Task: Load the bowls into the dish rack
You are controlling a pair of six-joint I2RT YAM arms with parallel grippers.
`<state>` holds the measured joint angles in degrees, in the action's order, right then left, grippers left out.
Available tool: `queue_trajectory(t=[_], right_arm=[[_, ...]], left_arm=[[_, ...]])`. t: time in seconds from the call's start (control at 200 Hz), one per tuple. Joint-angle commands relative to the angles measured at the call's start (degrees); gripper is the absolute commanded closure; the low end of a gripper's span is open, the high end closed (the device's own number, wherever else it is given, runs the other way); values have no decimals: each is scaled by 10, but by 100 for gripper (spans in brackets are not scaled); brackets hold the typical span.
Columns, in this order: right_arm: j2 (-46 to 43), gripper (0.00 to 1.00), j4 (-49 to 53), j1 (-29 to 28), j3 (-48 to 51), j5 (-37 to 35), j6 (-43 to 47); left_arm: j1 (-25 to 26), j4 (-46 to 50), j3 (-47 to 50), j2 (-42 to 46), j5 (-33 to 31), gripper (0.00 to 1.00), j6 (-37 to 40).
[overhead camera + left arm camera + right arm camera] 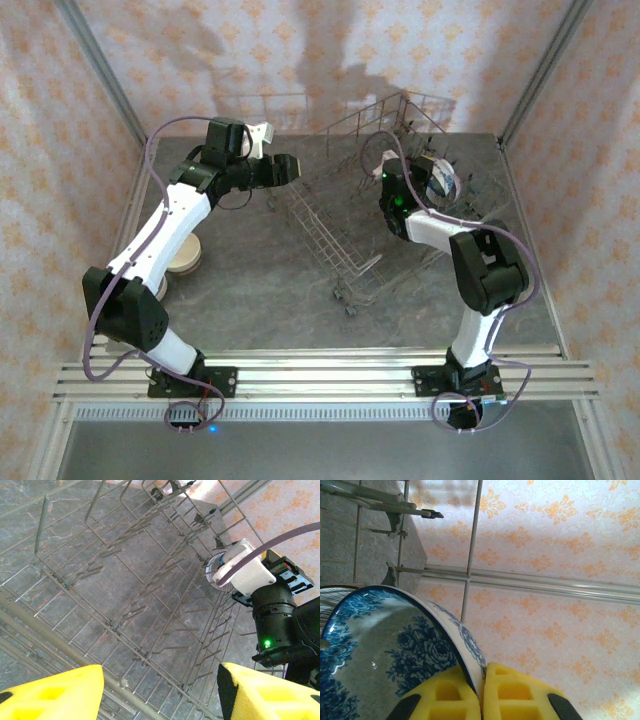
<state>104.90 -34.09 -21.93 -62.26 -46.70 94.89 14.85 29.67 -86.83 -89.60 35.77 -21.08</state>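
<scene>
The white bowl goes down on edge beside the striped bowl next, among the rack's wires below my right gripper. Then my right gripper releases the white bowl's rim.
The grey wire dish rack (345, 215) stands mid-table, angled. My right gripper (482, 680) is shut on the rim of a white bowl with blue flower pattern (380, 645), holding it tilted on edge inside the rack's far right part, where the bowl (441, 181) sits among the tines. From the left wrist view that bowl (215, 566) peeks out behind the right wrist. My left gripper (160, 685) hovers open over the rack's left side (120, 625), nothing between its yellow fingers. A cream bowl (186, 258) rests on the table, partly under the left arm.
Rack wires (470, 540) rise close beside the held bowl. The right arm (280, 615) reaches into the rack from its near right side. Patterned walls enclose the table at back and sides. A metal rail (320, 370) runs along the near edge.
</scene>
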Motion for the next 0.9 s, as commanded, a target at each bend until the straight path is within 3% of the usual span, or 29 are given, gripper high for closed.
queue_trajectory(t=[0.0, 0.896], right_arm=[[39, 100, 49, 2, 23, 10, -10], [97, 100, -23, 4, 22, -38, 16]], left_arm=[[-6, -18, 3, -2, 13, 37, -2], [-11, -31, 9, 2, 27, 37, -10]])
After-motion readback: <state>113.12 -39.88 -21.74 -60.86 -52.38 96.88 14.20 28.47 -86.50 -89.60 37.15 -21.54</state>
